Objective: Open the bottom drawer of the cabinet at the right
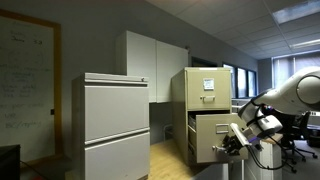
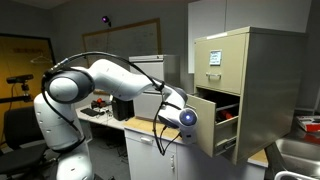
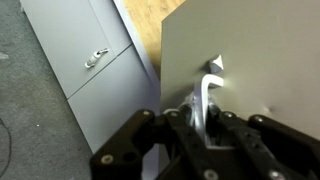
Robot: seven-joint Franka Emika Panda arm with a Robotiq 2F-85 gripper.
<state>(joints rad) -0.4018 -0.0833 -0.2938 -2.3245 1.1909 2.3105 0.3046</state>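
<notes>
The gripper pulls back next, away from the beige cabinet [image 1: 207, 88], and draws the partly open drawer further. Then it releases the metal handle [image 1: 225, 149], as it lies between my fingers.
The tall beige filing cabinet [image 1: 207, 88] stands at the right in both exterior views [image 2: 245, 65]. Its bottom drawer [image 1: 213, 137] is pulled partly out, and its dark inside shows in an exterior view [image 2: 226, 112]. My gripper [image 3: 200, 128] is shut on the drawer's metal handle [image 3: 209, 92], with one finger on each side of the handle. In the wrist view the beige drawer front [image 3: 265, 55] fills the right half. The gripper shows at the drawer front in both exterior views [image 1: 238, 146] [image 2: 188, 120].
A wider light-grey two-drawer cabinet [image 1: 115, 125] stands to the left of the beige one, and the cabinet under the wooden counter shows in the wrist view [image 3: 80, 60]. White wall cupboards [image 1: 155, 65] hang behind. A desk with clutter [image 2: 105, 112] stands behind the arm.
</notes>
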